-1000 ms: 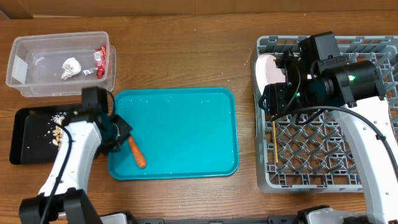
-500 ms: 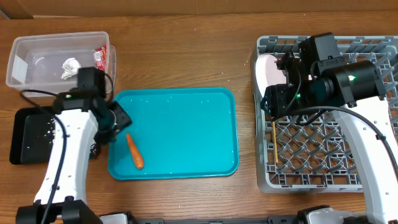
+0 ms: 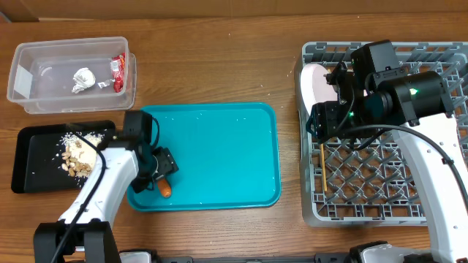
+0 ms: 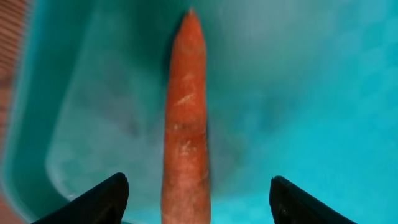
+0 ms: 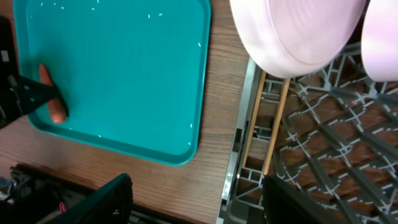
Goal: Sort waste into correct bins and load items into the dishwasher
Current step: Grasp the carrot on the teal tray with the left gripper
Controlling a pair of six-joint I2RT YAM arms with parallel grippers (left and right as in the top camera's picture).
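Observation:
My left gripper moves down toward the teal tray (image 3: 219, 146) next and closes around the thicker part of the orange carrot, since its open fingers already stand on either side.
The orange carrot (image 4: 186, 118) lies on the teal tray (image 3: 219, 146), and in the overhead view only its end (image 3: 165, 189) shows under my left arm. My left gripper (image 4: 200, 199) is open, one finger on each side of the carrot and not touching it. My right gripper (image 5: 208, 199) hangs open and empty over the left edge of the grey dish rack (image 3: 380, 190). Chopsticks (image 5: 273, 124) lie in the rack below pink dishes. The clear tub (image 3: 29, 66) holds the red wrapper (image 3: 117, 69) and tissue ball (image 3: 84, 79). Peanut shells and rice (image 3: 77, 157) lie in the black tray (image 3: 29, 157).
A few rice grains (image 5: 155, 15) dot the teal tray. Bare wooden table (image 3: 289, 146) separates the teal tray from the rack. The clear tub and black tray stand close together at the far left.
My left arm shifted from the teal tray's left edge to over the carrot and its jaws opened. The shells and rice in the black tray are now uncovered. The right arm has barely moved.

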